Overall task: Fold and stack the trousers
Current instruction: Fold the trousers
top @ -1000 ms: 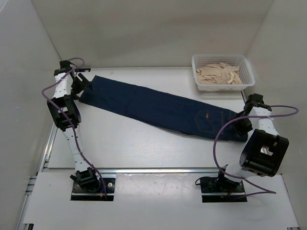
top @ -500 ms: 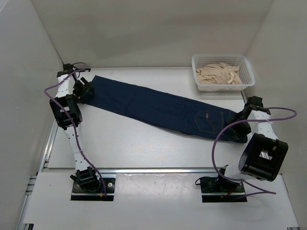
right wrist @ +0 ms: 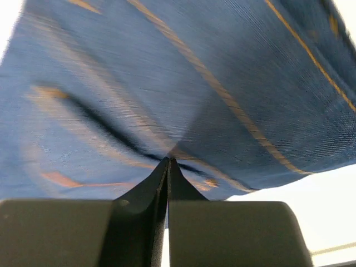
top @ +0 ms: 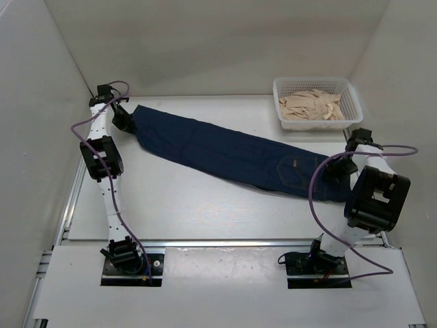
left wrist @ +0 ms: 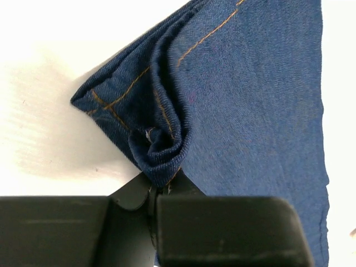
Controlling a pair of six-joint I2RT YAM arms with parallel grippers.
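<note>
My left gripper will next go up, pull toward the left in the top view, then go down and let go of the fold of the trousers' hem on the bare tabletop, because the hem is bunched.
The trousers (top: 232, 154) are dark navy jeans stretched flat in a diagonal band from far left to near right, with a small tan label (top: 294, 162) near the waist end. My left gripper (top: 128, 123) is at the far-left leg end, shut on a bunched fold of the hem (left wrist: 158, 153). Its tips (left wrist: 158, 186) pinch that fold. At the right, my right gripper (top: 334, 171) is shut on the waist end. In the right wrist view, creases in the denim (right wrist: 183, 83) run into its closed tips (right wrist: 168, 161).
A white mesh basket (top: 314, 80) with a crumpled beige cloth (top: 311, 106) stands at the back right, just beyond the waist end. White walls enclose the table on the left, back and right. Purple cables loop off both arms.
Both grippers have gone from open to shut on the denim. The left gripper moved inward onto the leg end, and the right gripper slid in onto the waist end.
</note>
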